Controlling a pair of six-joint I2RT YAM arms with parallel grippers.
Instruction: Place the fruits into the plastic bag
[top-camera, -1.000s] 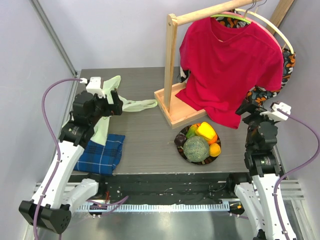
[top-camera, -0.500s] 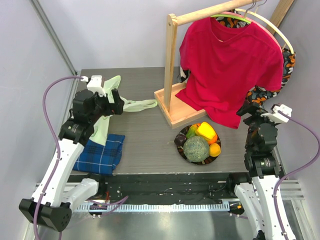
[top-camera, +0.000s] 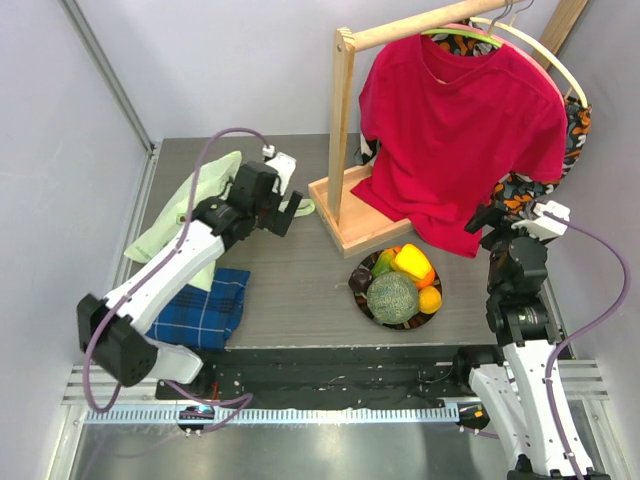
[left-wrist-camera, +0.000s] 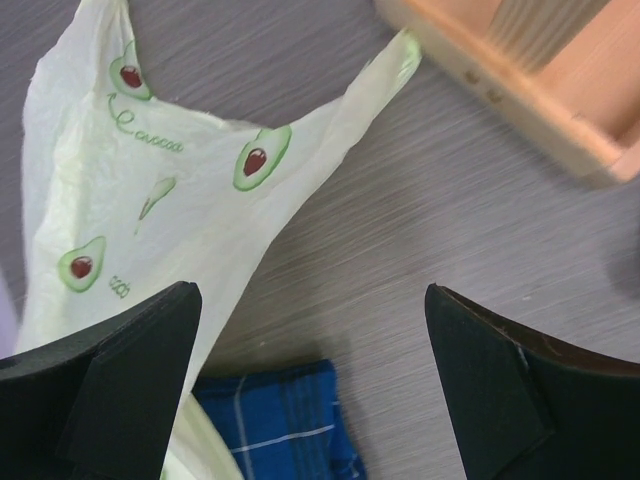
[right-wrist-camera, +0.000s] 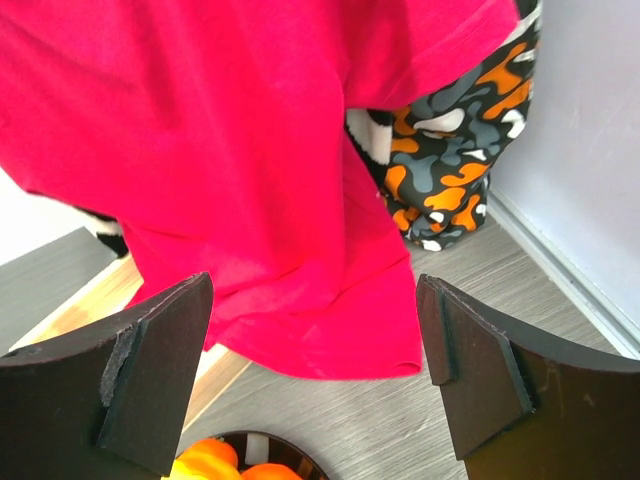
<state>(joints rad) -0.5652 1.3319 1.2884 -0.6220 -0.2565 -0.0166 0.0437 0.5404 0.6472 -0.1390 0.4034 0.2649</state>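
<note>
My left gripper's fingers are hovering beside the bag's edge near the cloth (left-wrist-camera: 226, 300). The edge is down and to the left in the top view, so I will move my left gripper that way next.
The plastic bag (top-camera: 185, 212) lies flat at the left of the table, one handle reaching toward the wooden stand; its avocado prints show in the left wrist view (left-wrist-camera: 150, 180). The fruits sit on a dark plate (top-camera: 360, 302): melon (top-camera: 392, 296), yellow piece (top-camera: 412, 261), orange (top-camera: 430, 298), green piece (top-camera: 382, 263), dark purple piece (top-camera: 359, 279). My left gripper (top-camera: 287, 210) is open and empty above the table, just right of the bag (left-wrist-camera: 315, 380). My right gripper (top-camera: 487, 218) is open and empty, right of and above the plate (right-wrist-camera: 320, 380); oranges (right-wrist-camera: 210, 462) show at the bottom edge.
A folded blue plaid cloth (top-camera: 205, 305) lies near the front left, partly under the bag (left-wrist-camera: 285, 420). A wooden stand (top-camera: 350, 215) carries a hanging red shirt (top-camera: 455, 130) (right-wrist-camera: 250, 150) and a camouflage garment (right-wrist-camera: 450, 150) behind the plate.
My left arm has swung right, from over the bag's left part to a spot near the wooden stand, still partly covering the bag. The right arm has barely moved.
</note>
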